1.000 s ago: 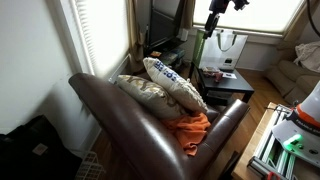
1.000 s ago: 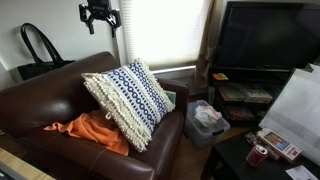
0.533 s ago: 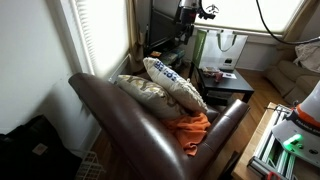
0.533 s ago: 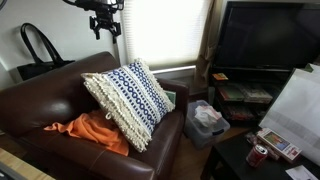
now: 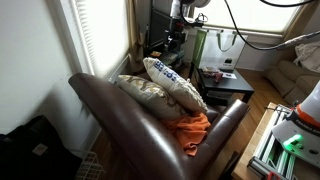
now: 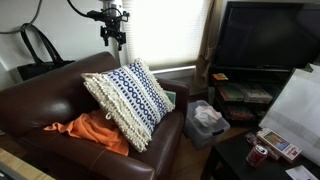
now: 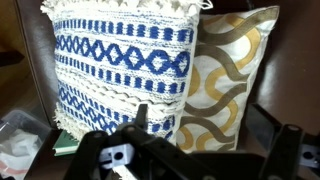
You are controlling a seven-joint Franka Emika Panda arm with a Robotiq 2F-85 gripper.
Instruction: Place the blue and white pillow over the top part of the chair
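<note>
The pillow's upper corner by the window (image 6: 135, 67) (image 7: 172, 133) is below my gripper and stands up uncovered, so my gripper will lower its spread fingers over it next.
The blue and white pillow (image 5: 176, 84) stands on edge on the seat of the dark brown leather chair (image 5: 118, 122), leaning against its back in both exterior views, pillow (image 6: 131, 100) and chair (image 6: 35, 100). In the wrist view the pillow (image 7: 120, 60) fills the left and middle. My gripper (image 5: 176, 40) hangs in the air above and in front of the pillow, clear of it, also seen in an exterior view (image 6: 113, 38). Its fingers are spread apart and empty in the wrist view (image 7: 215, 135).
A cream pillow (image 7: 232, 80) with wavy gold and brown lines leans beside the blue one (image 5: 145, 95). An orange cloth (image 6: 90, 130) lies on the seat (image 5: 193, 130). A window with blinds (image 5: 100, 35) is beside the chair. A black TV (image 6: 265, 35), low table (image 5: 225, 82) and bag (image 6: 40, 48) stand around.
My gripper has moved down and closer to the chair, from high by the window to just above the blue and white pillow. The pillows have not moved.
</note>
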